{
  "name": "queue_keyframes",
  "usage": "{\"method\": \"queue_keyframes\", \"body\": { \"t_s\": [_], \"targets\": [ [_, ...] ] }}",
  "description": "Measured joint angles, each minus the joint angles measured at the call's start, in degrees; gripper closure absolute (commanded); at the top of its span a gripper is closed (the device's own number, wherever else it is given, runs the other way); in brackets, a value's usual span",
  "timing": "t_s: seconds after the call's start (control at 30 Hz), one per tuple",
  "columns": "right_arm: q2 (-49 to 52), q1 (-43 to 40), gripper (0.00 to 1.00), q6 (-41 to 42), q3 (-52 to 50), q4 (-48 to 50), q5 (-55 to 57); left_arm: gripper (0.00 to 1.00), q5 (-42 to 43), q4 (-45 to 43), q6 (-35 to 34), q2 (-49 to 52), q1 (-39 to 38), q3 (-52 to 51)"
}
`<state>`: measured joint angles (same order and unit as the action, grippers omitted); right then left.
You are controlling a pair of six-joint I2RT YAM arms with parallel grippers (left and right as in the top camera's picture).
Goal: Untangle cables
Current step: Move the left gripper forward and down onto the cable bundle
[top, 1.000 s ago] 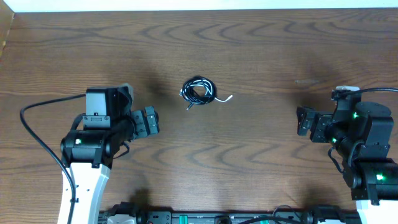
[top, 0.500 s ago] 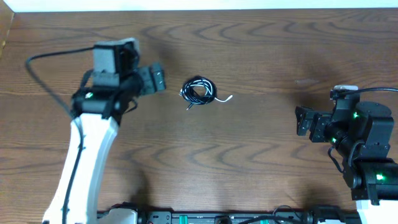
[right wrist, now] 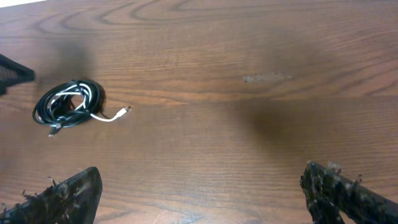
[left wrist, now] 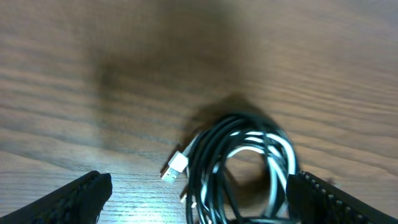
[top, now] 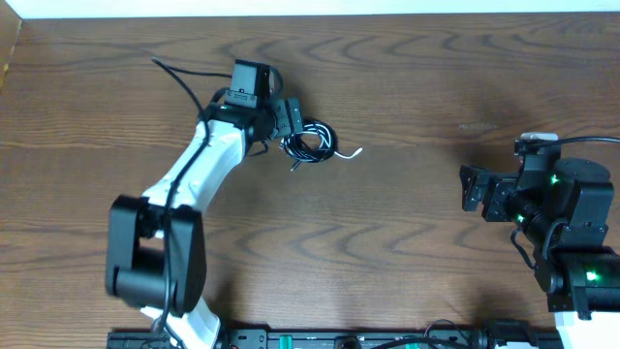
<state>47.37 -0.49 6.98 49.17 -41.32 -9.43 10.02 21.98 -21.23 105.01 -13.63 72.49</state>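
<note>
My left gripper lowers next onto the bundle's side beside the white USB plug [left wrist: 176, 167], where black cords run close.
A small coiled bundle of cables [top: 310, 142], black cords with one white cord, lies on the wooden table near the middle back. A white plug end [top: 356, 151] sticks out to its right. My left gripper [top: 289, 118] is open, right at the bundle's left edge. In the left wrist view the bundle [left wrist: 242, 165] fills the space between the two open fingers [left wrist: 199, 199], with a white USB plug [left wrist: 176, 167] at its left. My right gripper [top: 473, 189] is open and empty, far to the right. The right wrist view shows the bundle [right wrist: 68, 103] far off at left.
The wooden table [top: 407, 78] has a pale scuff mark [top: 477, 127] at the right back. Its back edge meets a white wall at the top. Robot bases and black wires sit along the front edge.
My left arm has swung from the front left toward the back and right, reaching the cable bundle. The bundle and the right arm have not moved.
</note>
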Motion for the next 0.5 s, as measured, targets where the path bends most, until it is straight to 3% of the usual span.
{"method": "queue_keyframes", "body": {
  "t_s": [0.13, 0.23, 0.4, 0.43, 0.5],
  "targets": [
    [0.0, 0.0, 0.01, 0.0, 0.0, 0.0, 0.0, 0.11, 0.0, 0.1, -1.7, 4.4, -0.7, 0.0],
    [0.0, 0.0, 0.01, 0.0, 0.0, 0.3, 0.0, 0.22, 0.0, 0.2, -2.3, 5.6, -1.9, 0.0],
    [0.0, 0.0, 0.02, 0.0, 0.0, 1.2, 0.0, 0.86, 0.2, 1.0, -2.8, 6.1, -4.2, 0.0],
    [0.0, 0.0, 0.02, 0.0, 0.0, 1.3, 0.0, 0.92, 0.2, 1.5, -2.8, 6.1, -4.3, 0.0],
    [0.0, 0.0, 0.02, 0.0, 0.0, 1.3, 0.0, 0.93, 0.7, 2.4, -2.7, 6.1, -4.4, 0.0]
  ]
}}
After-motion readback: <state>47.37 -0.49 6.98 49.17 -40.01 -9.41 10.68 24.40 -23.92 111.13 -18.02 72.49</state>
